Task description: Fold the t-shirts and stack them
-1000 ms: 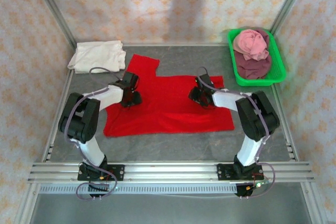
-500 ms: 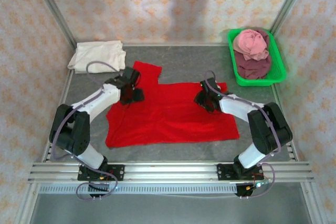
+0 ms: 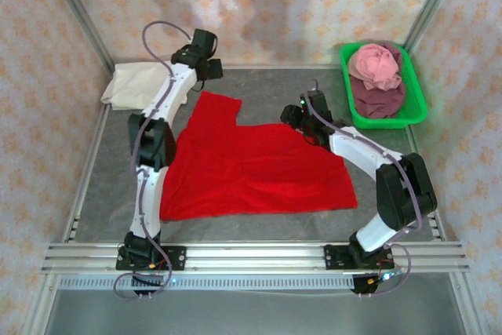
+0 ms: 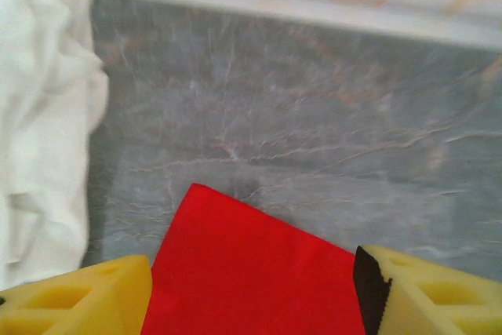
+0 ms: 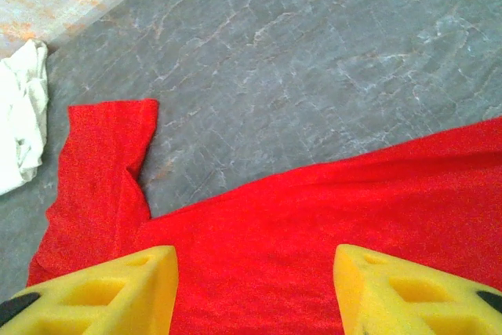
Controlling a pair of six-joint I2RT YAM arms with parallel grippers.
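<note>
I need to lower the open yellow fingers of my left gripper onto the red cloth next and close them, because the sleeve's far corner (image 3: 203,94) (image 4: 198,195) is below, between them.
The bright red t-shirt (image 3: 255,166) lies spread flat in the middle of the table, one sleeve (image 3: 218,106) pointing to the back. My left gripper (image 3: 209,68) hangs above that sleeve's far corner (image 4: 251,272), open, its yellow fingers (image 4: 86,300) apart with nothing between them. At the shirt's back right edge my right gripper (image 3: 292,117) is also open above the red cloth (image 5: 314,233), holding nothing. A cream-white t-shirt (image 3: 140,84) lies crumpled at the back left and appears again in the left wrist view (image 4: 39,131). Pink (image 3: 375,64) and maroon (image 3: 378,98) t-shirts sit in a tray.
The green plastic tray (image 3: 416,92) stands at the back right corner. Patterned walls and metal frame posts close in the table on three sides. Bare grey tabletop (image 3: 267,84) runs along the back between the white shirt and the tray.
Both grippers have opened wider and lifted off the red shirt. The left arm has swung far to the back; the right has moved slightly back. The shirt has shifted a little.
</note>
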